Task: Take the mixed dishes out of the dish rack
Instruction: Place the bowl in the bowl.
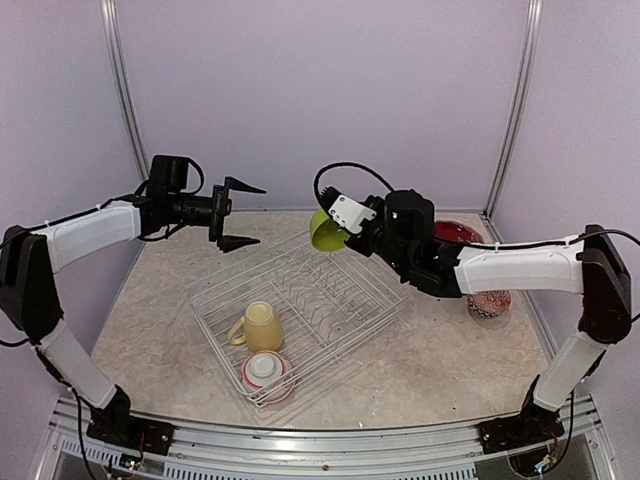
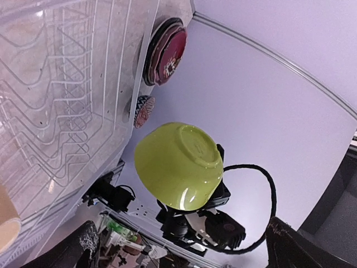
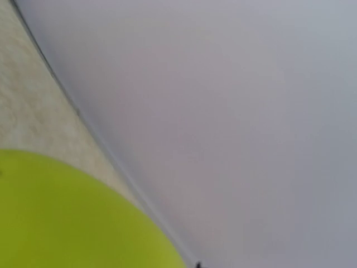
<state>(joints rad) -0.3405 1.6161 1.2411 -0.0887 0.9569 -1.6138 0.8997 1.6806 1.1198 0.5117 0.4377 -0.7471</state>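
Observation:
My right gripper lowers the lime green bowl point(image 1: 322, 233) into the patterned bowl point(image 1: 490, 303) below, to its right in the top view, and releases it there next.
The white wire dish rack point(image 1: 310, 300) lies mid-table. In it are a pale yellow mug point(image 1: 260, 325) and a red-white bowl point(image 1: 266, 372) at its near left end. My right gripper point(image 1: 341, 226) is shut on the rim of a lime green bowl point(image 1: 322, 233) and holds it in the air over the rack's far edge. The bowl fills the lower left of the right wrist view point(image 3: 72, 218) and shows in the left wrist view point(image 2: 178, 164). My left gripper point(image 1: 240, 214) is open and empty, raised above the rack's far left corner and pointing at the bowl.
A stack of plates with a dark red one on top point(image 1: 455, 232) sits at the back right; it also shows in the left wrist view point(image 2: 167, 53). A patterned bowl point(image 1: 489, 303) sits on the table right of the rack. Lilac walls close the back and sides.

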